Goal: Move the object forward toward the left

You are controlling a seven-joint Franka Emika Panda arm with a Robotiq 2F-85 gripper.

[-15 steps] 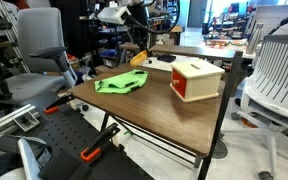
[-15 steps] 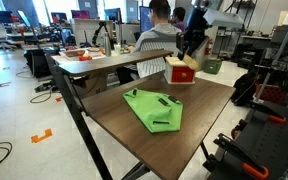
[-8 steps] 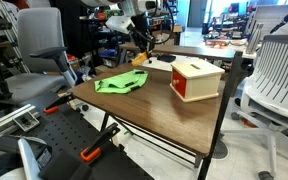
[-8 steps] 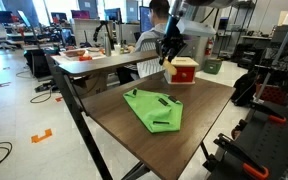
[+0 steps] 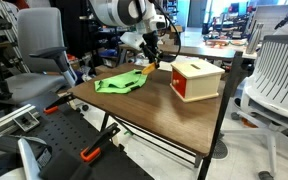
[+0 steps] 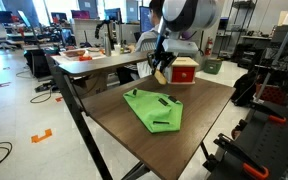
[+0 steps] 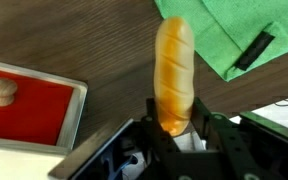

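The clear spot on the bare tabletop beside the green cloth is below the gripper, so the gripper needs to lower the object next until it touches the tabletop there and release it.
The object [image 7: 174, 70] is a small orange-yellow, sausage-shaped item. My gripper [image 7: 174, 118] is shut on its lower end and holds it above the brown table [image 7: 64, 40]. In both exterior views the gripper [image 5: 147, 66] [image 6: 160, 72] hangs over the table between the green cloth [image 5: 121, 82] [image 6: 154, 108] and the red-and-white box [image 5: 196, 79] [image 6: 182, 70]. The object shows as a small orange bit at the fingertips [image 5: 146, 69] [image 6: 160, 75]. In the wrist view the cloth [image 7: 229, 35] is at the upper right and the box [image 7: 29, 105] at the left.
A second table [image 6: 94, 62] stands behind this one. Office chairs [image 5: 39, 50] [image 5: 279, 70] stand around the table. A person [image 6: 156, 30] sits beyond the far edge. Orange clamps [image 5: 94, 152] lie on the black equipment by the table's near corner.
The arm has moved over the table and come down, carrying the object from higher up to a spot between the cloth and the box.
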